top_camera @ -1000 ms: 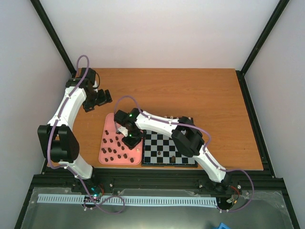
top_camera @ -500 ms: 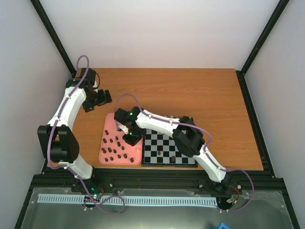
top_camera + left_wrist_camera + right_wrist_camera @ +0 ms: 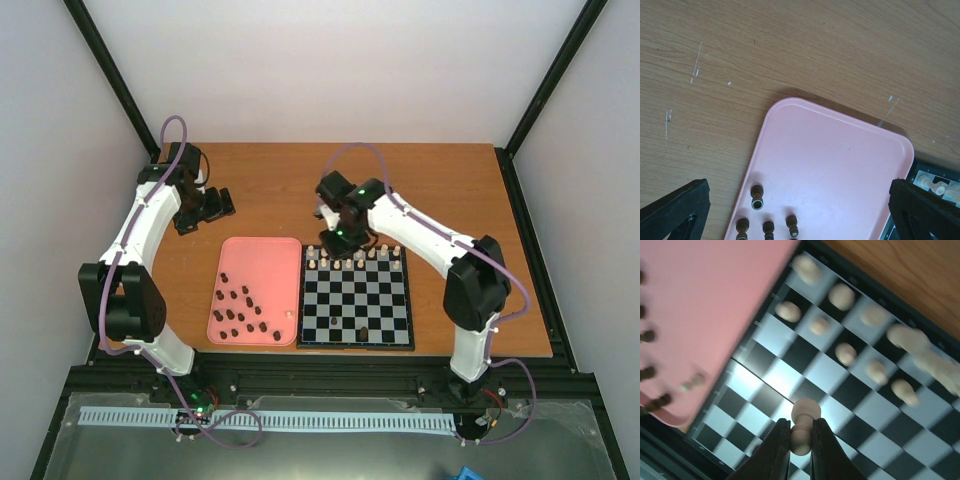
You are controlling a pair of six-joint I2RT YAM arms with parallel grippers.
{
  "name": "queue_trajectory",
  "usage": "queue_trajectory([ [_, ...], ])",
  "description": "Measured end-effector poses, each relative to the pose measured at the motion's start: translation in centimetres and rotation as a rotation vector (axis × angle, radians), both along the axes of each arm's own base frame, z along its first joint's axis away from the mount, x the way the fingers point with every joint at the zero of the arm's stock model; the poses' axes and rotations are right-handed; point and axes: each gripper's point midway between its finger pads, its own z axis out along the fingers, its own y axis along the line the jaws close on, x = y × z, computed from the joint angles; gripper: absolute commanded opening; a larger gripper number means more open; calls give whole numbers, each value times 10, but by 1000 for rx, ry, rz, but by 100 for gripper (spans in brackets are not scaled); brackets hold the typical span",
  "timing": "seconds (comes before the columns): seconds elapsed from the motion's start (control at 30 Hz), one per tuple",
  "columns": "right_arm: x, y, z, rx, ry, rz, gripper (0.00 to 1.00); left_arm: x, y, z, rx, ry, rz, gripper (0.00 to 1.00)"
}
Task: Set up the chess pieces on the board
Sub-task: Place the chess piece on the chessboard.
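Note:
I will move across and lower the pawn with my right gripper to fill the gap in the pawn row (image 3: 372, 266) (image 3: 928, 406), which lies below the gripper and to its right in the top view.
The board (image 3: 385, 300) lies right of the pink tray (image 3: 262, 262). Cream pieces (image 3: 356, 259) stand along its far rows, and two dark pieces stand near its front edge. Several dark pieces (image 3: 238, 310) and one cream piece (image 3: 290, 314) lie on the tray. My right gripper (image 3: 338, 236) hovers over the board's far edge. In the right wrist view it (image 3: 801, 427) is shut on a cream piece (image 3: 805, 412) above the board (image 3: 785, 377). My left gripper (image 3: 215, 205) hangs beyond the tray's far left corner, open and empty (image 3: 797, 192) above the table.
The wooden table (image 3: 450, 200) stretches behind and to the right of the board. Black frame posts stand at the far corners and a black rail (image 3: 300, 375) runs along the near edge. The left wrist view shows dark pieces (image 3: 757, 196) and the board's corner (image 3: 935, 175).
My right arm has swung from the pink tray's right side over to the board's far edge, carrying a cream piece. The left arm has not moved.

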Motion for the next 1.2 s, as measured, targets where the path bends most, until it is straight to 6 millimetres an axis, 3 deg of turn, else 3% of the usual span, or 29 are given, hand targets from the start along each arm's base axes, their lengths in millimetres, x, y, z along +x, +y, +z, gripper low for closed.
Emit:
queue_trajectory([
  [0.17,-2,-56,-28,-84,89,-97,4,0,0,0,0,0,0,100],
  [0.33,-3,-87,-47,-146,144,-152,5,0,-1,0,-3,0,-1,100],
  [0.7,17,-117,-57,-196,126,-220,5,0,0,0,-3,0,-1,100],
  [0.87,22,-122,-71,-217,141,-230,5,1,0,0,-2,2,-1,100],
  [1.2,32,-124,-82,-217,128,-238,6,3,0,-5,-1,13,-1,100],
])
